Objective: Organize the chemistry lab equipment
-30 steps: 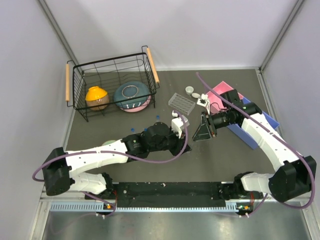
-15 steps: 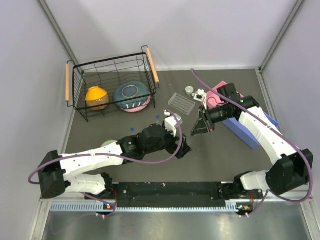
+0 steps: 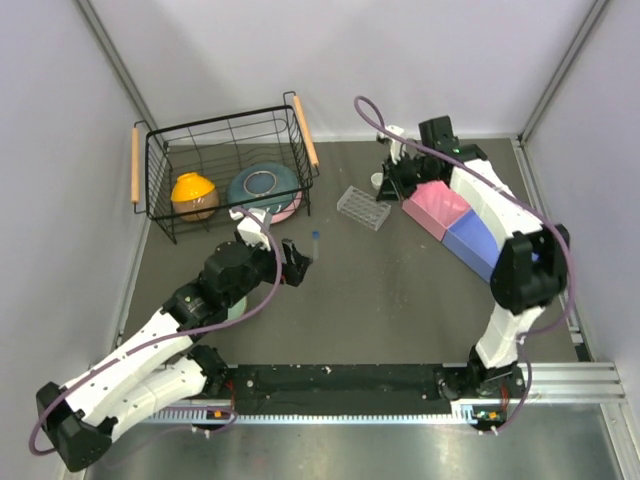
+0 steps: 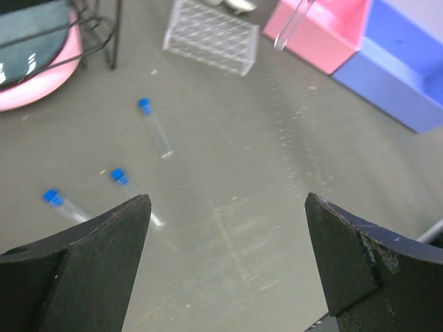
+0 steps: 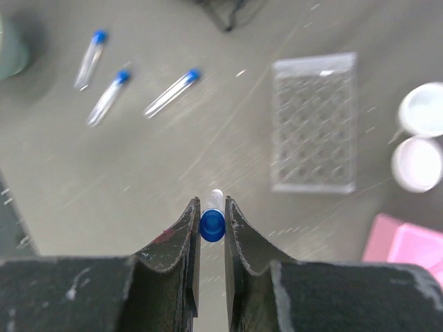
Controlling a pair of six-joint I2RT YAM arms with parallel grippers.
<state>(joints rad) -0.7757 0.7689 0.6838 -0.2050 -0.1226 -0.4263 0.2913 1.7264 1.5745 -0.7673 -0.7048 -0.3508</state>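
My right gripper should shift and go down next onto the rack's cup-side holes to release the tube, because the holes are below it and to its left in the top view.
My right gripper (image 5: 211, 202) is shut on a clear tube with a blue cap (image 5: 212, 225), held point down above the table just right of the clear rack (image 5: 315, 124). In the top view that gripper (image 3: 390, 188) is at the back, next to the rack (image 3: 362, 207). Two white cups (image 5: 423, 109) stand right of the rack. Three more blue-capped tubes (image 4: 154, 128) lie loose on the table ahead of my left gripper (image 4: 225, 200), which is wide open and holds nothing. In the top view the left gripper (image 3: 292, 262) is near one tube (image 3: 315, 240).
A black wire basket (image 3: 225, 135) at the back left holds an orange bowl (image 3: 193, 193) and a blue bowl (image 3: 263, 190). A pink box (image 3: 435, 208) and a blue box (image 3: 475, 243) lie at the right. A green bowl (image 5: 10, 48) is left of the loose tubes.
The left gripper opened, let go of the tube and drew back to the left. The right gripper shut on the tube and swung it to the back, beside the rack.
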